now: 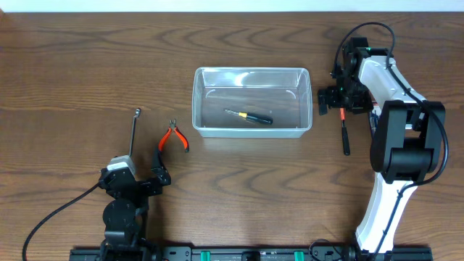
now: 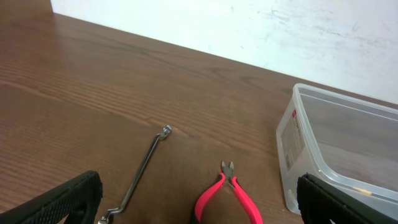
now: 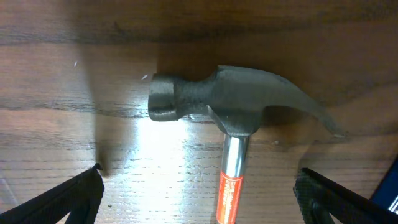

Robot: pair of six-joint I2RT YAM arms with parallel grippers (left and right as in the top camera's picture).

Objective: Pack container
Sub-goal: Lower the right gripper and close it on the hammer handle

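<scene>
My right gripper should next stay almost where it is and close both fingers on the hammer, because the hammer's neck (image 1: pixel 342 111) (image 3: pixel 233 163) is already between the open fingers.
The clear plastic container (image 1: pixel 251 129) stands mid-table and holds a black and yellow screwdriver (image 1: pixel 248 116). The container's corner shows at the right of the left wrist view (image 2: pixel 311 143). My right gripper (image 1: pixel 342 100) is open and hovers over the head of a hammer (image 3: pixel 236 102). The hammer's red and black handle (image 1: pixel 345 134) lies on the table right of the container, between my right gripper's fingers (image 3: pixel 199 199). My left gripper (image 1: pixel 136 175) is open and empty, near the front edge, just in front of red pliers (image 1: pixel 174 138) and a metal wrench (image 1: pixel 134 130).
In the left wrist view the pliers (image 2: pixel 227 193) lie between the fingers (image 2: pixel 199 208), with the wrench (image 2: pixel 146 165) to their left. A white wall runs behind the table's far edge. Bare wood lies left of the wrench.
</scene>
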